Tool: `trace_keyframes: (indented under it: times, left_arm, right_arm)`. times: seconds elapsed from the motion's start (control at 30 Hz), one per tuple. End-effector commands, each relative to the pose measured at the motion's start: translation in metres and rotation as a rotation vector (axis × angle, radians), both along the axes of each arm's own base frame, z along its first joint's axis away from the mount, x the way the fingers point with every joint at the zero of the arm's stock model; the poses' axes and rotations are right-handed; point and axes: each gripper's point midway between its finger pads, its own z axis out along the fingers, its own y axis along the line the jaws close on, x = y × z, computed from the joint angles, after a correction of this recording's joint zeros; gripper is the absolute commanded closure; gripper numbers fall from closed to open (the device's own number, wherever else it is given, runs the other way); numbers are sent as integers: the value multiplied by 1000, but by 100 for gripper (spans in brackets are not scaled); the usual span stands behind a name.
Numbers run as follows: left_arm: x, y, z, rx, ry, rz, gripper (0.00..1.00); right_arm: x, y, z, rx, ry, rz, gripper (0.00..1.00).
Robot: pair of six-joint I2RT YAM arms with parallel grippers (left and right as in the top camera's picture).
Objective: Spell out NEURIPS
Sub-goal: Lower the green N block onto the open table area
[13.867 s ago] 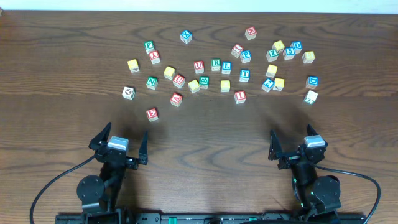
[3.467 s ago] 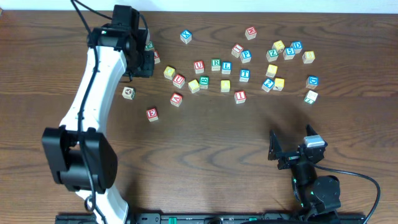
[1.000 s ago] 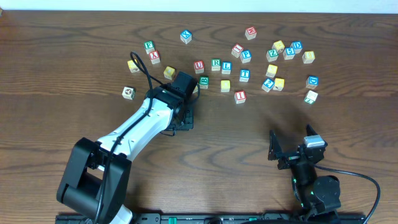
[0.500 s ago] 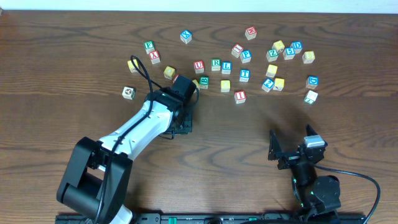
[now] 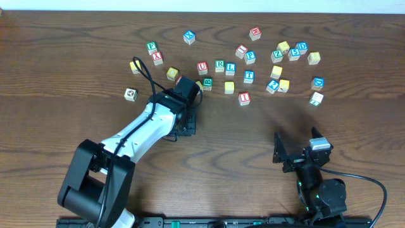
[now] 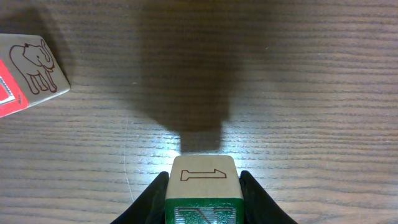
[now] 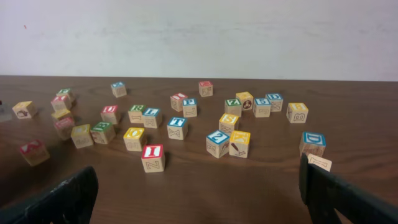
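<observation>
I need to lower the green N cube (image 6: 203, 186) with my left gripper next, until it rests on the bare wood below, clear of the elephant cube, and then let it go.
My left gripper (image 6: 203, 202) is shut on the green N cube (image 6: 203, 186), low over the wood at the near side of the cluster; its shadow lies just ahead. From overhead, the left gripper (image 5: 184, 125) hides that cube. Still in the cluster are the red U (image 5: 202, 66), green R (image 5: 219, 64), blue P (image 5: 250, 57) and red I (image 5: 244, 98). The white cube at the right stands nearest in the right wrist view. My right gripper (image 5: 297, 147) is open and holds nothing, at the front right.
A red-faced cube with an elephant drawing (image 6: 25, 74) lies ahead and left of the held cube. Many other letter cubes are scattered across the far half of the table (image 5: 209, 158), from a white one (image 5: 131, 94) at the left to another (image 5: 316, 98) at the right.
The left arm reached out from the front, took the N cube from the far left of the cluster and brought it nearer. In the last half second it hardly moved. Right arm unchanged.
</observation>
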Motion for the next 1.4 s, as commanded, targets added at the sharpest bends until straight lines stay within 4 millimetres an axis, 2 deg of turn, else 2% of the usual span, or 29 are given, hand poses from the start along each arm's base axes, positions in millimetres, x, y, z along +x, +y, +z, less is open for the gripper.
trace_keyframes:
  times: [0.0,0.4,0.9,1.37]
  left_arm:
    - [-7,2,-9,10,26,3,93]
    - [-6,2,-10,6,18,3,93]
    - [-8,3,-25,-5,-3,3,93]
    - [-6,5,-25,12,-16,-21,92]
  right_arm:
    - [0,-2,-1,-6,1,-6,1]
    - [0,-2,-1,-5,1,-6,1]
    - [0,-2,-1,-6,1,-6,1]
    - [0,-2,-1,-6,1,-6,1]
